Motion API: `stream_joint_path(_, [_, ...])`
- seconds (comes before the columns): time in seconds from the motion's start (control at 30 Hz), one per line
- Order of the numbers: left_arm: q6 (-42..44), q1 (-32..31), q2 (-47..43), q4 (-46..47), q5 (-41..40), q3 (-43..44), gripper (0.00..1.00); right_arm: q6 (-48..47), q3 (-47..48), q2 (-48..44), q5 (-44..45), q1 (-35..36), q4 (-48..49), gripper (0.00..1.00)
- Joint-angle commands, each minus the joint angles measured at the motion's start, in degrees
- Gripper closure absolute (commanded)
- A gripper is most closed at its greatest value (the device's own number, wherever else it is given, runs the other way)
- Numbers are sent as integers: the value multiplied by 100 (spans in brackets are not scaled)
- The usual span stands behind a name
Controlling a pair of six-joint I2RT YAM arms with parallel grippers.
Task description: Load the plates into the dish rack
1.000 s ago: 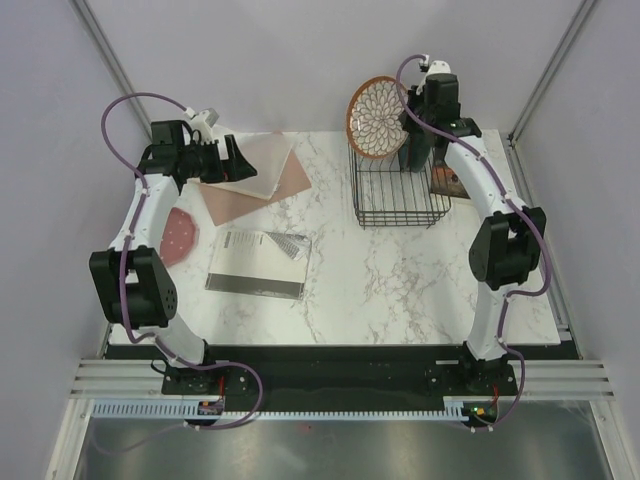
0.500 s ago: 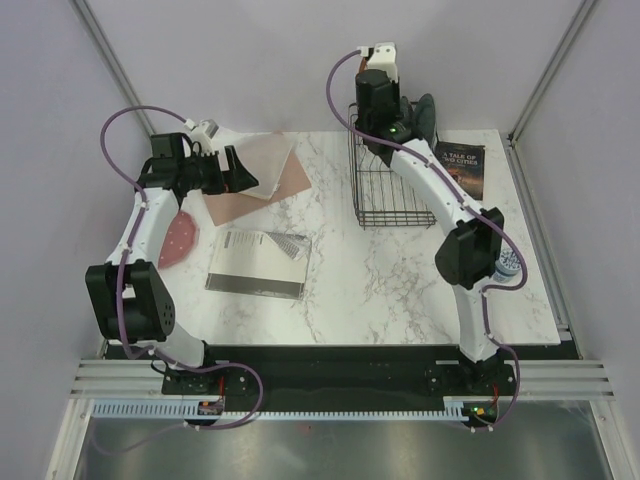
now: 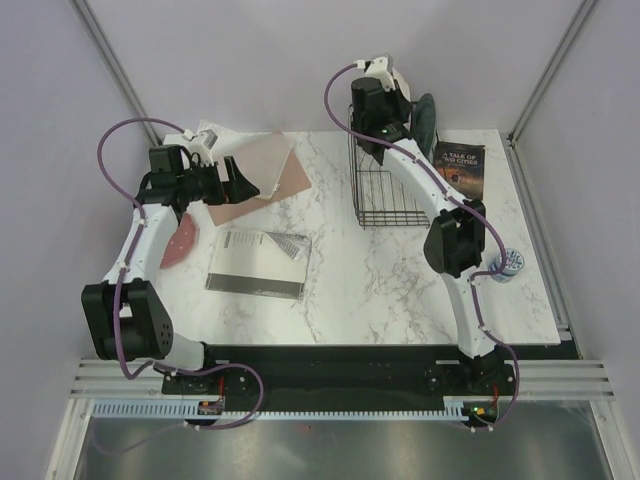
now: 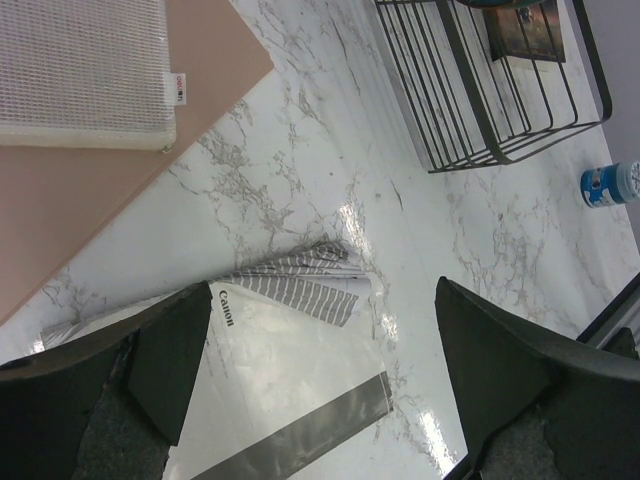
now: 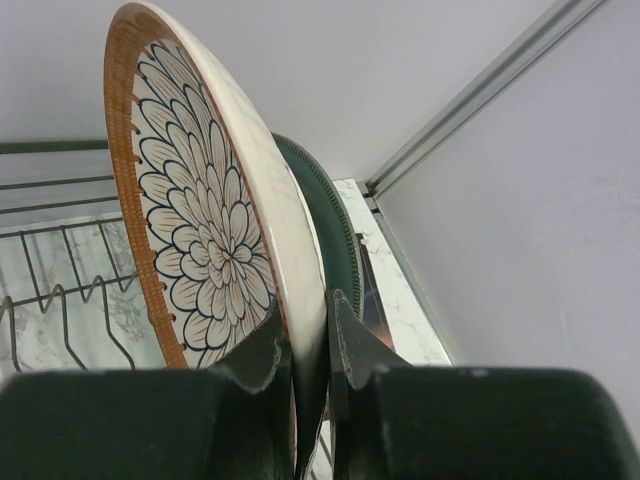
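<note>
My right gripper will next go down toward the left in the wrist view and let go of the plate, because the wire slots of the rack are below my gripper on that side.
My right gripper (image 5: 307,315) is shut on the rim of the whitish plate (image 5: 215,230), which has a flower pattern and an orange rim. It holds the plate on edge over the back of the black wire dish rack (image 3: 390,190). In the top view my right gripper (image 3: 390,118) hides that plate. The teal-green plate (image 5: 335,235) stands on edge just behind it, at the rack's back right (image 3: 427,112). The reddish-pink speckled plate (image 3: 181,241) lies flat at the table's left, partly under my left arm. My left gripper (image 4: 335,370) is open and empty above the table. The dark blue plate is out of view.
A Canon paper sheet (image 3: 258,263) lies below the left gripper. A pinkish-brown square sheet (image 3: 270,172) with a white mesh pad (image 4: 80,70) on it lies at the back left. A book (image 3: 460,166) lies right of the rack. A small blue-and-white round object (image 3: 508,265) stands at the right.
My right arm has lowered the whitish plate slightly over the rack's back left, and the plate is now hidden under the wrist. The left gripper has shifted slightly.
</note>
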Motion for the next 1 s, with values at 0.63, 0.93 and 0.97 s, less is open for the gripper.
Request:
stream_joint_path(0.63, [-136, -21, -499, 519, 79, -601, 0, -1769, 463, 535, 1020, 64, 1751, 100])
stream_joint_path(0.93, [-181, -21, -517, 554, 106, -619, 0, -1875, 497, 1096, 923, 64, 1778, 100])
stream_joint_path(0.97, [-189, -21, -534, 554, 114, -645, 0, -1875, 515, 1149, 906, 64, 1778, 100])
